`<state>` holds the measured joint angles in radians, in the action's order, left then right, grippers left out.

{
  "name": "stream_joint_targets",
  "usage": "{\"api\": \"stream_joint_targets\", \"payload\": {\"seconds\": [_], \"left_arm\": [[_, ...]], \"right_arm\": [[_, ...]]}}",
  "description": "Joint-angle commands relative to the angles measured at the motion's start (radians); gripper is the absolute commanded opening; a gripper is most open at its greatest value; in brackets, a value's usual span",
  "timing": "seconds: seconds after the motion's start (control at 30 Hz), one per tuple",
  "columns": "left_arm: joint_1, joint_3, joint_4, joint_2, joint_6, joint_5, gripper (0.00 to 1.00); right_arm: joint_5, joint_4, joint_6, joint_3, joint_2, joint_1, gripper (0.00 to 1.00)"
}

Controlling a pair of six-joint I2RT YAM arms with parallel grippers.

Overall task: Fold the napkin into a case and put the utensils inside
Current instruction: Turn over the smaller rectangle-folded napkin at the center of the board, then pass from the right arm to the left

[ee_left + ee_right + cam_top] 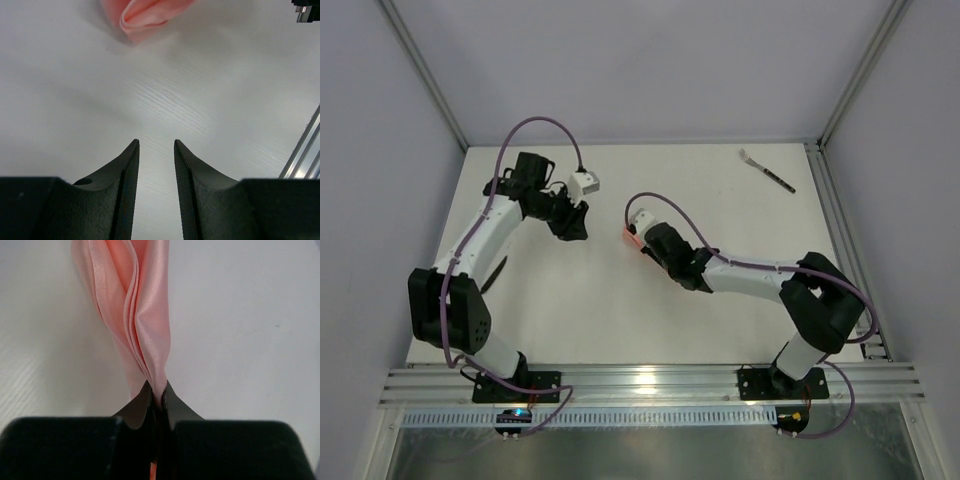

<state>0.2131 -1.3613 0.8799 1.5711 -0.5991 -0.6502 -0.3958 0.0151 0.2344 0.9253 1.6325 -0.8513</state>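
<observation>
Next, my right gripper will move back and down to release the bunched corner on the bare tabletop, since that place lies below and back from the gripper.
The salmon-pink napkin (145, 305) is bunched into long folds, and my right gripper (157, 388) is shut on its near end. From above only a small pink bit of the napkin (631, 237) shows at the right gripper (638, 239), near the middle of the table. My left gripper (156, 143) stands open with nothing between its fingers, a short way to the left of the cloth. The napkin (145, 15) lies at the top edge of the left wrist view. The fork (767, 170), one of two utensils in view, lies at the far right of the table, and the other, with a dark handle, lies at the left beside the left arm.
The white table (620, 310) is walled on three sides. An aluminium rail (835, 200) runs along the near edge and shows again as the rail (302, 150) in the left wrist view. Both arm bases stand at the near edge.
</observation>
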Motion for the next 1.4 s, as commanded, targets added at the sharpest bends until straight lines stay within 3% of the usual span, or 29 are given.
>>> {"api": "stream_joint_targets", "payload": {"seconds": [0.0,0.1,0.2,0.47,0.63,0.83,1.0,1.1,1.2,1.37], "left_arm": [[-0.029,0.01,-0.021,-0.043,0.035,0.001,0.35],[-0.038,0.034,-0.041,-0.052,0.035,0.018,0.34],[-0.038,0.06,-0.059,-0.052,0.044,0.032,0.34],[-0.001,0.076,-0.151,0.056,0.2,0.038,0.33],[0.104,-0.014,-0.193,0.171,0.269,0.107,0.36],[0.218,-0.208,-0.176,0.3,0.286,0.078,0.39],[0.299,-0.248,-0.197,0.372,0.277,0.129,0.4],[0.336,-0.301,-0.17,0.427,0.253,0.168,0.35],[0.348,-0.347,-0.131,0.501,0.231,0.214,0.22],[0.35,-0.371,-0.049,0.606,0.206,0.247,0.2]], "right_arm": [[-0.439,0.017,0.098,0.004,0.035,-0.038,0.04],[-0.599,0.029,0.138,0.004,0.126,-0.093,0.04],[-0.649,-0.012,0.08,0.026,0.211,-0.187,0.04],[-0.609,-0.252,-0.158,0.196,0.483,-0.417,0.04],[-0.577,-0.305,-0.225,0.242,0.518,-0.453,0.04],[-0.571,-0.331,-0.233,0.27,0.566,-0.48,0.04],[-0.563,-0.33,-0.233,0.28,0.59,-0.499,0.04],[-0.56,-0.333,-0.253,0.279,0.599,-0.503,0.04],[-0.555,-0.32,-0.256,0.271,0.604,-0.505,0.04],[-0.555,-0.294,-0.245,0.262,0.607,-0.505,0.07]]}}
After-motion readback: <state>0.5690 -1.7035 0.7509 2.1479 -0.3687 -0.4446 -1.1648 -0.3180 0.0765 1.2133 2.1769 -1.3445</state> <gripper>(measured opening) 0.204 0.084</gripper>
